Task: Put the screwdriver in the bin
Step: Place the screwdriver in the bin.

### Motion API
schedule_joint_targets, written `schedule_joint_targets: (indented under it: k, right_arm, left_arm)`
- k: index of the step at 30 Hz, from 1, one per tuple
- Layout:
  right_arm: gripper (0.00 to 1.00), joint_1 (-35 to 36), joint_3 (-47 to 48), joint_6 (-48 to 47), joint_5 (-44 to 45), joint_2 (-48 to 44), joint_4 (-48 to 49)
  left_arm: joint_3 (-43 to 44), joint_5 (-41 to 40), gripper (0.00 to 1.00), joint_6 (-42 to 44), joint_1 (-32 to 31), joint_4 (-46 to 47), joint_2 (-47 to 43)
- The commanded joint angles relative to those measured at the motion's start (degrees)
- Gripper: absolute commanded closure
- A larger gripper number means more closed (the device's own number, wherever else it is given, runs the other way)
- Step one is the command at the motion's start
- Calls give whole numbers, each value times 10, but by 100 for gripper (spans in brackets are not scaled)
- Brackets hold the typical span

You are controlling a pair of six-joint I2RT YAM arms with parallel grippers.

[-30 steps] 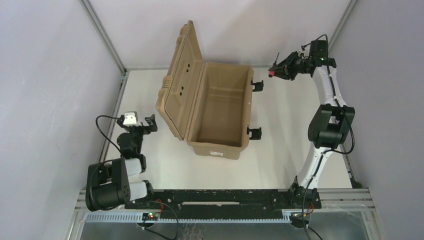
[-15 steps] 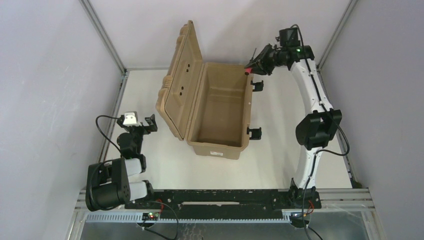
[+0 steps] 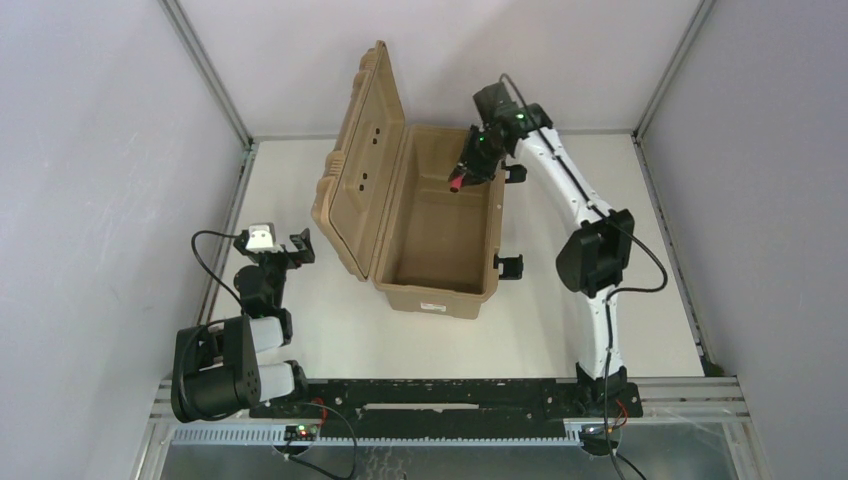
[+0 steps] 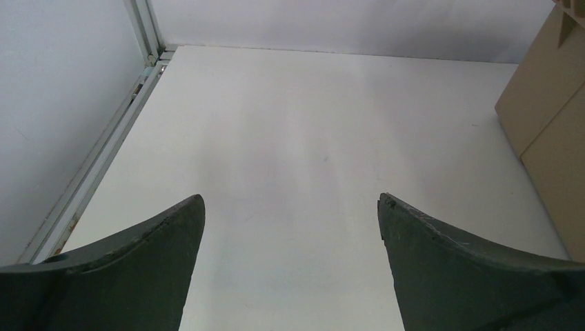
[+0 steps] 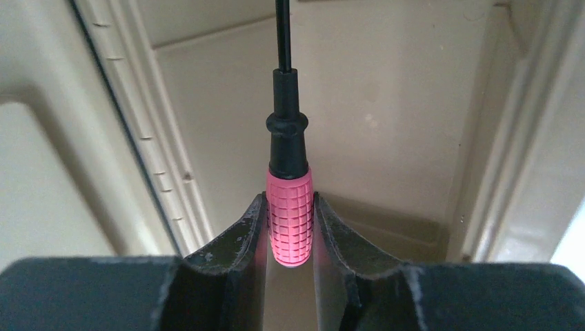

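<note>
The screwdriver goes down with my right gripper onto the middle of the bottom of the bin next for release, since the bin is open and bare inside.
The bin (image 3: 440, 285) is a large tan case standing open in the middle of the table, its ribbed lid (image 3: 365, 130) raised to the left. My right gripper (image 3: 462, 178) hangs over the far part of the bin's open inside, shut on the screwdriver (image 3: 456, 185). In the right wrist view the red gridded handle (image 5: 290, 217) is pinched between the fingers (image 5: 238, 238), and the thin black shaft (image 5: 282, 34) points away over the bin's floor (image 5: 386, 117). My left gripper (image 3: 290, 248) is open and empty, left of the bin near the table.
Black latches (image 3: 508, 266) stick out from the bin's right side. A white label (image 3: 432, 306) sits on its front wall. The bin's outer wall (image 4: 552, 138) shows at the right of the left wrist view. A metal frame rail (image 4: 103, 152) runs along the table's left edge.
My right arm has swung left with the screwdriver, from beyond the bin's far right corner to above the bin's inside. The left arm has not moved.
</note>
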Motion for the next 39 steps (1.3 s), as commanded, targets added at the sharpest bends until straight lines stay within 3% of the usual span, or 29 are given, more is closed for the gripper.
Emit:
schedule_joint_targets:
  k: [1, 10, 26, 39]
  right_arm:
    - [92, 39, 21, -34, 70, 31, -34]
    - [92, 83, 6, -54, 112, 91, -25]
    - [92, 96, -24, -69, 182, 172, 3]
    - [84, 86, -43, -63, 166, 195, 25]
  left_arm:
    - [-9, 2, 0, -6, 1, 27, -2]
    - [-9, 1, 0, -6, -1, 25, -3]
    - [-9, 1, 0, -6, -1, 24, -2]
    - [-9, 3, 0, -6, 1, 24, -3]
